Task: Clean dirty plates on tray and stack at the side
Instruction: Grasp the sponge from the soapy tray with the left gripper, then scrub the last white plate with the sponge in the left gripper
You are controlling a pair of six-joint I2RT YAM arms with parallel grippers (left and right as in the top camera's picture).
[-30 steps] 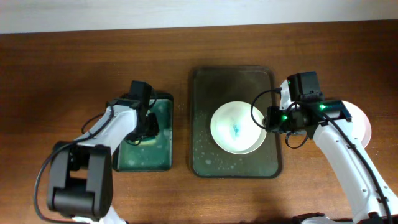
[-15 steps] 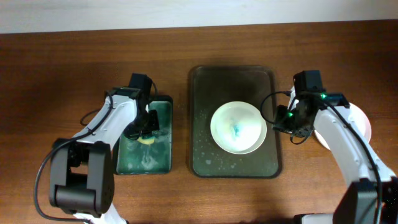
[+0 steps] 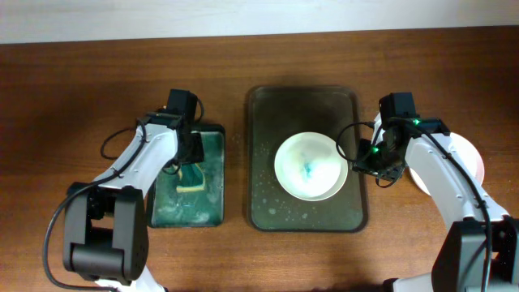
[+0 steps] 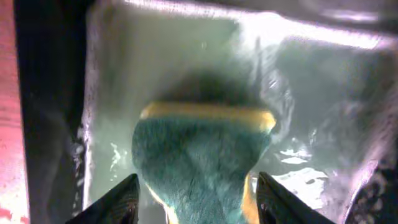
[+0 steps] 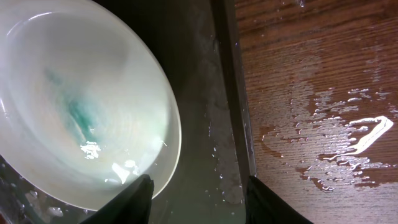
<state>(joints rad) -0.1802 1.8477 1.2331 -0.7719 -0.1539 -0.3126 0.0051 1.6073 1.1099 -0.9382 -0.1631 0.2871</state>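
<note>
The white plate's rim (image 3: 346,169) (image 5: 176,150) lies below and to the left in the overhead view, so next my right gripper will bring its open fingers down that way astride the plate's rim.
One white plate (image 3: 310,166) with a blue smear in its middle lies on the dark olive tray (image 3: 304,105). It fills the left of the right wrist view (image 5: 81,106). My right gripper (image 3: 366,160) is open and empty over the tray's right rim (image 5: 231,93), just right of the plate's edge. Pale plates (image 3: 469,154) lie on the table at the far right, partly hidden by the right arm. My left gripper (image 3: 188,158) is closing over the green tray (image 3: 209,203), its fingers (image 4: 198,202) either side of a green and yellow sponge (image 4: 199,162).
The green tray holds foamy water around the sponge (image 3: 188,180). Water drops and a puddle (image 5: 348,134) lie on the wooden table right of the dark tray. Wet patches cover the dark tray's floor (image 3: 272,203).
My right gripper has pulled back from the plate's edge toward the tray's right rim. My left gripper has shifted back over the green tray, and the sponge now shows below it.
</note>
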